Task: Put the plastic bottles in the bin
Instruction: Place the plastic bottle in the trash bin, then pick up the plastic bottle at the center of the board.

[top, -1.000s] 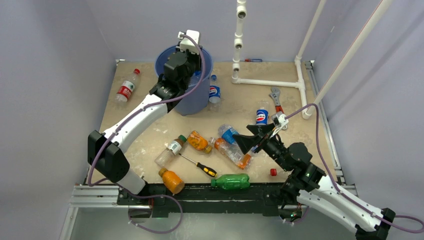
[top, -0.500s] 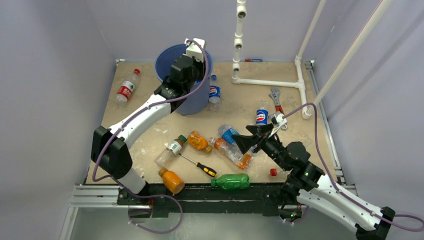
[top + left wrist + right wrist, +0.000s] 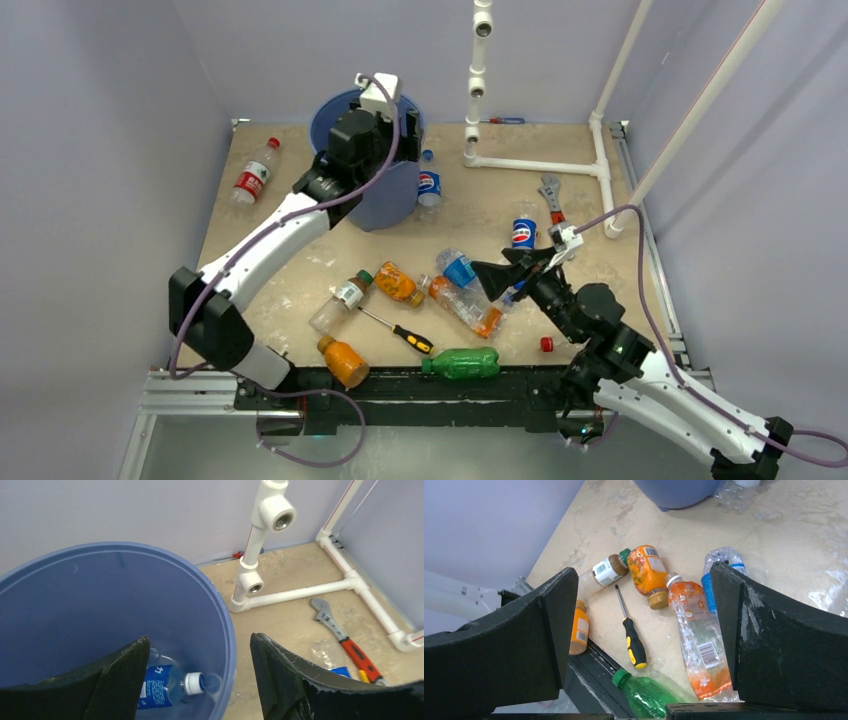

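Observation:
The robot's right gripper will move down and across to the Pepsi bottle by the wrench, which is still not in the bin, as the Pepsi bottle lies below the gripper and to its right in the top view.
My left gripper [image 3: 402, 124] [image 3: 197, 645] hangs open over the right rim of the round blue bin [image 3: 392, 200] [image 3: 222, 615], with nothing between its fingers. A clear bottle with a blue label [image 3: 162, 686] lies on the bin's floor below it. My right gripper [image 3: 490, 283] [image 3: 644, 572] stands wide open above a cluster of lying bottles: an orange one [image 3: 398, 283] [image 3: 648, 572], a crushed orange-labelled one [image 3: 462, 305] [image 3: 699, 650] and a blue-labelled one [image 3: 458, 268]. A green bottle [image 3: 462, 363] [image 3: 649, 695] lies at the near edge.
More bottles lie about: a red-labelled one [image 3: 254, 178] far left, Pepsi ones [image 3: 429, 187] [image 3: 524, 233], a brown one [image 3: 340, 300], an orange one [image 3: 343, 360]. A screwdriver [image 3: 398, 331] [image 3: 631, 637], a wrench [image 3: 551, 198], a red cap [image 3: 546, 344] and white pipes [image 3: 540, 165] are there too.
My left gripper's jaws have spread apart over the bin and its wrist has shifted slightly. The right gripper has edged a little to the right, still open.

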Robot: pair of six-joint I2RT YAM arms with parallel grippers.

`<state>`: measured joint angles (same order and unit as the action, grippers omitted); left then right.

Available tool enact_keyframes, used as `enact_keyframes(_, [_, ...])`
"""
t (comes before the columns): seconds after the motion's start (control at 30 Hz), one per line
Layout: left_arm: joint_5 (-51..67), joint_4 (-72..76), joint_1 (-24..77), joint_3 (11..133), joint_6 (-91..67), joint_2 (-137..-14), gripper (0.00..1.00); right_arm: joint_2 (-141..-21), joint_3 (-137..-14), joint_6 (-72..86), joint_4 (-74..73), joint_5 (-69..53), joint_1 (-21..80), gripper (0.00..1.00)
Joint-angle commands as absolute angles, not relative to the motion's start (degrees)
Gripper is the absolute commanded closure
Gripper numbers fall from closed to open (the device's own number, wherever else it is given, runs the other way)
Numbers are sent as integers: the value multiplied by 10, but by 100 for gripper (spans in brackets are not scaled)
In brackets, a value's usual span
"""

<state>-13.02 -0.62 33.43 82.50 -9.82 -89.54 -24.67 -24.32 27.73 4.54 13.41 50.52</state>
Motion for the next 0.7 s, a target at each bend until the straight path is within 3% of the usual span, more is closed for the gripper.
enact_keyframes(0.0, [-126,-24,333,833,-157,-786,26,-238,-284,342,-27,246,507,1])
enact_keyframes(0.1, [-135,-48,333,780,-186,-710,22,-256,-304,388,-96,347,507,1])
enact_keyframes(0.17, [-167,-76,333,737,-211,-651,10,-280,-332,447,-174,424,507,1])
enact_keyframes(0.23, [-223,-99,333,687,-246,-588,3,-308,-351,470,-223,473,506,1])
enact_keyframes(0.4, [-181,-69,333,536,-251,-458,2,-393,-384,497,-256,530,496,1])
enact_keyframes(0.47, [-169,-62,333,490,-252,-427,4,-424,-390,487,-235,520,466,1])
enact_keyframes(0.67, [-131,-89,333,429,-298,-394,10,-501,-352,425,-109,325,263,1])
